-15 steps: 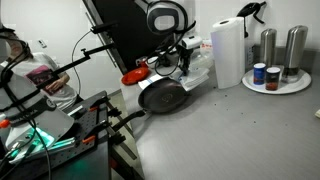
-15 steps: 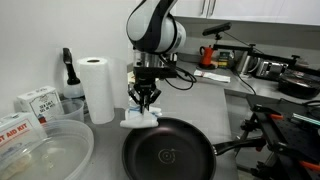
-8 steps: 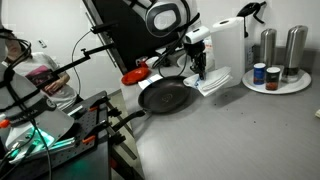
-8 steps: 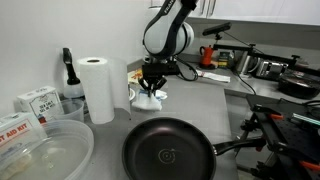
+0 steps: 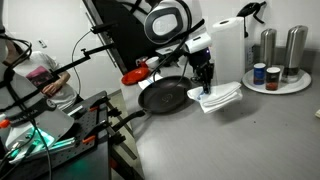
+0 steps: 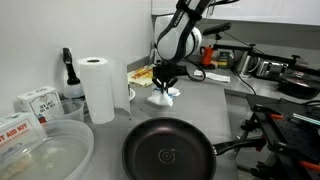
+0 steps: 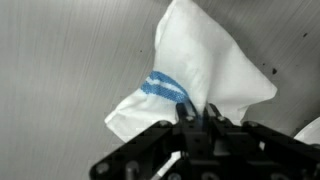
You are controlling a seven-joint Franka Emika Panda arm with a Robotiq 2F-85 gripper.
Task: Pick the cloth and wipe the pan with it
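The cloth still hangs bunched just above the bare counter beside the pan, so the robot's gripper needs to move down onto that clear surface and let the cloth go there.
The cloth [image 7: 205, 80], white with a thin blue stripe, hangs pinched in my gripper [image 7: 198, 112], which is shut on its edge. In both exterior views the gripper [image 5: 205, 84] [image 6: 164, 88] holds the cloth [image 5: 222, 97] [image 6: 166, 98] just above the grey counter, beside the pan. The black frying pan [image 5: 164, 96] [image 6: 168, 153] lies on the counter with its long handle pointing away; its dark inside is empty. The pan does not show in the wrist view.
A tall paper towel roll [image 5: 228, 50] [image 6: 97, 88] stands near the cloth. A round tray [image 5: 276, 84] holds metal shakers and small jars. A red object [image 5: 134, 75] lies behind the pan. A clear bowl [image 6: 42, 150] and boxes [image 6: 35, 103] sit at the counter's edge.
The gripper has carried the cloth sideways away from the pan's rim and the paper towel roll, out over the bare counter. The pan has not moved.
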